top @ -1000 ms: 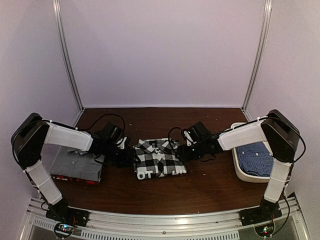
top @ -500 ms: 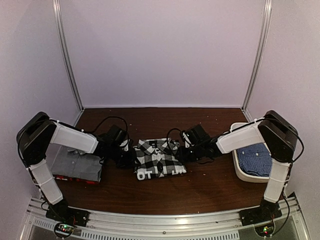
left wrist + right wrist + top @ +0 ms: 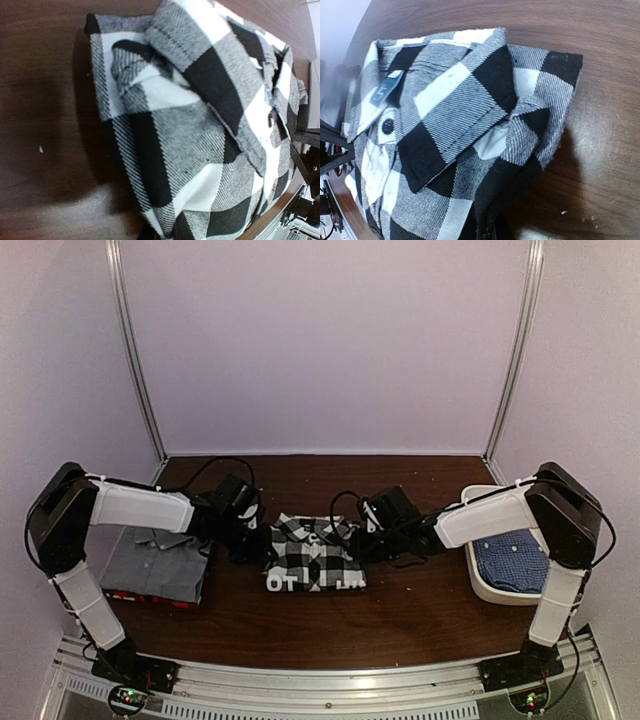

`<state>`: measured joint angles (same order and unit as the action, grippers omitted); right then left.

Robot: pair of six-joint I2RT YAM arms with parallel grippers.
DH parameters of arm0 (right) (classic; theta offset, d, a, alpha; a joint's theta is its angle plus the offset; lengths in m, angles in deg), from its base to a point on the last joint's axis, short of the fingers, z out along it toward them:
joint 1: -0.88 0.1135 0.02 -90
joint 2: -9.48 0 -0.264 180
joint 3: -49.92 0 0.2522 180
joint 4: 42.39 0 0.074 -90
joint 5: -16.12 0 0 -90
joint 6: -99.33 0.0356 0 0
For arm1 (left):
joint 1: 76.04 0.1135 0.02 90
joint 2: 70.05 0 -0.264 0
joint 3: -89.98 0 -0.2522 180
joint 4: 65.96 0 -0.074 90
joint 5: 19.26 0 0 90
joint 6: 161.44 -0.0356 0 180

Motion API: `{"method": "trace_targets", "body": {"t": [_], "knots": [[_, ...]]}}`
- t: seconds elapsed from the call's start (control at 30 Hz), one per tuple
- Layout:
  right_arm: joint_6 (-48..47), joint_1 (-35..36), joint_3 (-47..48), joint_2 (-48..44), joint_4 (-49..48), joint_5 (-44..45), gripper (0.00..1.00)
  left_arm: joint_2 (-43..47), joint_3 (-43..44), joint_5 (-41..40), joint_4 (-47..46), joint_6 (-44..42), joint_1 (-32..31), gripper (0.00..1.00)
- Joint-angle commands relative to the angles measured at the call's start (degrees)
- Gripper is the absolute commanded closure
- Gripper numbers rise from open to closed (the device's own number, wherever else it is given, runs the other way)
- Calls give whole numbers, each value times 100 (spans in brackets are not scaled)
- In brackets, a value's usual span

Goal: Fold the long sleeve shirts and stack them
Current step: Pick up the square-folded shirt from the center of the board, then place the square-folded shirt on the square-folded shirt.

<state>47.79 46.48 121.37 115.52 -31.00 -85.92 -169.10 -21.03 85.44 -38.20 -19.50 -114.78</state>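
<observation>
Next, my left gripper needs to lift across to the stack on its left in the top view, lower the check shirt (image 3: 313, 552) onto the grey shirt on top and release.
The folded black-and-white check shirt (image 3: 313, 552) lies mid-table, collar toward the back. My left gripper (image 3: 258, 543) is shut on its left edge, and the cloth (image 3: 200, 125) fills the left wrist view and partly hides the fingers. My right gripper (image 3: 365, 540) is shut on its right edge; in the right wrist view the shirt (image 3: 460, 115) drapes over a dark finger (image 3: 492, 232). A folded grey shirt (image 3: 150, 565) sits at the left on top of a red-black shirt (image 3: 150, 597). The blue fine-checked shirt (image 3: 510, 558) lies in the tub.
A white oval tub (image 3: 490, 592) stands at the right edge of the brown table (image 3: 400, 620). Metal frame posts (image 3: 135, 350) and pale walls close in the back and sides. Cables loop off both wrists above the shirt.
Both grippers went from open to shut on the check shirt's side edges. The shirt has shifted slightly left and toward the back, its sides drawn in.
</observation>
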Motion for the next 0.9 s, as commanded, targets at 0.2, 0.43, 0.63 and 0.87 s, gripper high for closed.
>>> {"method": "trace_targets", "body": {"t": [0.2,0.43,0.63,0.87], "knots": [[358,777,881,-352,-27,196,100,1045,522,-800,1232,-673,170,100],[596,1315,1956,185,-114,343,100,2062,458,-1377,2248,-1037,819,100],[826,1791,3484,1285,-140,405,100,2708,449,-2083,3095,-1498,1639,100],[1171,2067,5300,2601,-135,277,100,2976,705,-2873,3876,-2220,2903,100]]}}
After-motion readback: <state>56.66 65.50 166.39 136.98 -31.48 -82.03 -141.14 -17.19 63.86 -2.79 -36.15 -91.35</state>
